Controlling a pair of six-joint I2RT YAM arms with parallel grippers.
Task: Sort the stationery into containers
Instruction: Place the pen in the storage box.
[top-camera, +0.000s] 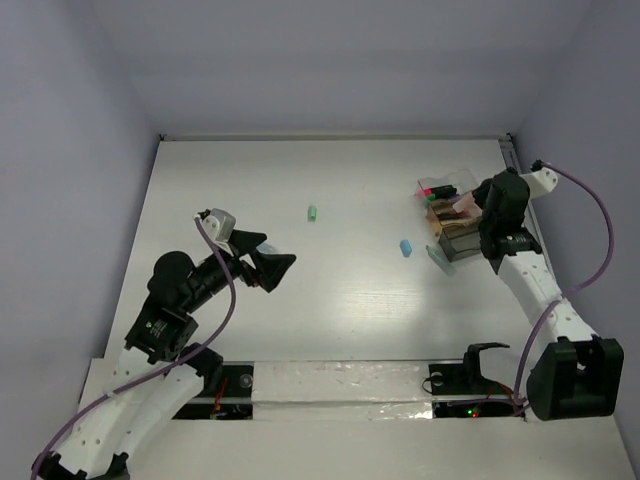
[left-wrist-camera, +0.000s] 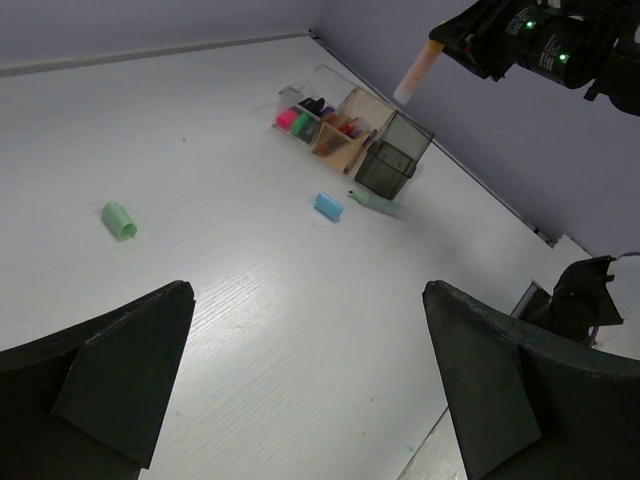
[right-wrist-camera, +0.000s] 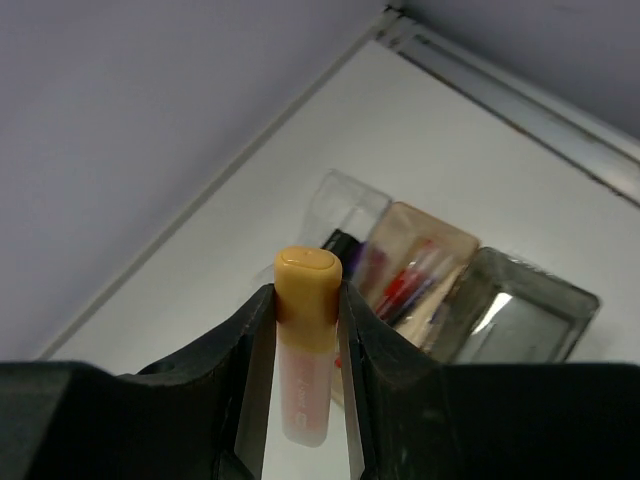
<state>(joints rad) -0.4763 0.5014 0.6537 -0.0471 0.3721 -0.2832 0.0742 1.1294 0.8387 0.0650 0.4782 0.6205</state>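
Observation:
The box's dark smoky section (top-camera: 462, 242) (right-wrist-camera: 520, 320) stands empty, so next my right gripper needs to move down and back over that section to release the orange-capped pen there.
My right gripper (right-wrist-camera: 307, 300) is shut on an orange-capped pen with a pale pink barrel (right-wrist-camera: 306, 345) and holds it above the clear compartment box. The orange-capped pen also shows in the left wrist view (left-wrist-camera: 417, 70). The clear compartment box (left-wrist-camera: 345, 135) holds pink and green highlighters and red pens, with a dark smoky compartment (right-wrist-camera: 520, 320) at one end. A green pen cap (top-camera: 313, 213) and a blue pen cap (top-camera: 406, 247) lie on the table. A teal item (top-camera: 440, 259) lies beside the box. My left gripper (left-wrist-camera: 305, 300) is open and empty at mid-left.
The white table (top-camera: 340, 300) ends at a raised rail at the back and right (right-wrist-camera: 520, 100). Purple-grey walls enclose it. A black fixture (top-camera: 480, 365) sits at the near edge by the right arm's base.

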